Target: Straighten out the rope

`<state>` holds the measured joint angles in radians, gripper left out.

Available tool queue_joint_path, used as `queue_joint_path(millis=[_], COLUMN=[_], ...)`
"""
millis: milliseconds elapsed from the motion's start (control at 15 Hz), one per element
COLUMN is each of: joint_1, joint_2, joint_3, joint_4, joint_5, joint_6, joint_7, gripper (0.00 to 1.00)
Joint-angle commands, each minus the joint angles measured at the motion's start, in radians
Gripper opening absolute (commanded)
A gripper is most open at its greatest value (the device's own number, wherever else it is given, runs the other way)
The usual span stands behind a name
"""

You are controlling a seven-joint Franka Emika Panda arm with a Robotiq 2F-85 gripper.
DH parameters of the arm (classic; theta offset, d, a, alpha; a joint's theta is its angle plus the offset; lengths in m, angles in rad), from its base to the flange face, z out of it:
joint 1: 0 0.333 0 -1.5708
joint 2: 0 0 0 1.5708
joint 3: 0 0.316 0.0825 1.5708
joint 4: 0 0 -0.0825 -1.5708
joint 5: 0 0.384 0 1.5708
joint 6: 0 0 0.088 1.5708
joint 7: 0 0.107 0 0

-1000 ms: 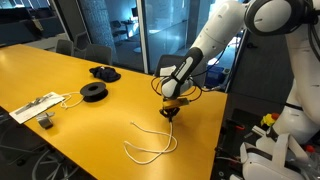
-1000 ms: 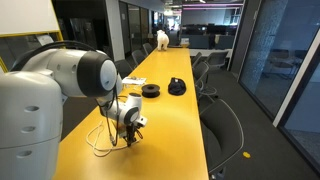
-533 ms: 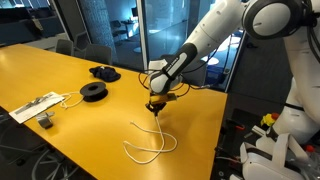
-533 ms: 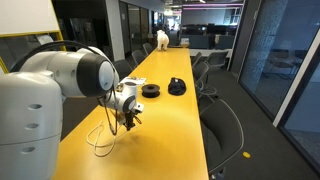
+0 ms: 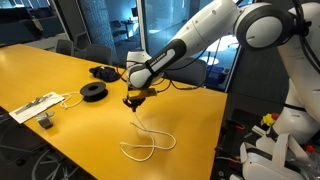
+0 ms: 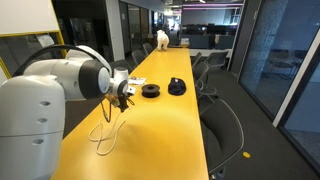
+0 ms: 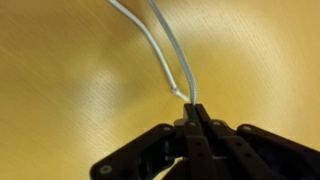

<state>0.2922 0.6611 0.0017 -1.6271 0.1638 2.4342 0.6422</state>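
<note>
The black round spool [image 5: 94, 92] lies outward of my gripper, so I will lift my gripper, pull the looped rope outward toward that spool and release the rope there.
The rope [image 5: 143, 140] is a thin white cord on the yellow table [image 5: 60, 75]. It hangs from my gripper [image 5: 138, 101] and ends in a loop on the table. In an exterior view the rope [image 6: 106, 136] trails down from my gripper [image 6: 120, 102]. In the wrist view my gripper [image 7: 193, 112] is shut on the rope [image 7: 170, 50], pinched between the black fingertips; two strands run away over the tabletop.
A black round spool [image 5: 93, 92] and a black object [image 5: 104, 72] lie beyond the gripper. A flat white sheet [image 5: 36, 107] with a small grey item by it sits at the near table edge. Chairs [image 6: 205, 75] stand along the table.
My gripper has moved along the table toward the black spool with the rope in it. The rope has moved at its held end and its loop is about as wide as before.
</note>
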Motion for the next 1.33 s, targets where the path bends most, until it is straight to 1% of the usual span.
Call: queue_joint_path(millis=[0, 200, 400, 600, 1000, 1133, 1267], joint_1=[0.027, 0.05, 0.055, 0.027, -0.042, -0.068, -0.094], joint_2=[0.126, 0.192, 0.217, 0.201, 0.216, 0.233, 0.255], joint_3=[-0.003, -0.017, -0.03, -0.03, -0.018, -0.016, -0.017], joint_4=[0.245, 0.391, 0.527, 0.619, 0.816, 0.859, 0.868], joint_5=[-0.028, -0.051, -0.078, -0.076, -0.052, -0.05, -0.037], joint_6=[-0.068, -0.091, -0.127, -0.142, -0.149, -0.152, -0.14], joint_7=[0.068, 0.12, 0.164, 0.182, 0.213, 0.21, 0.19], gripper=[0.02, 0.02, 0.02, 0.02, 0.02, 0.02, 0.02])
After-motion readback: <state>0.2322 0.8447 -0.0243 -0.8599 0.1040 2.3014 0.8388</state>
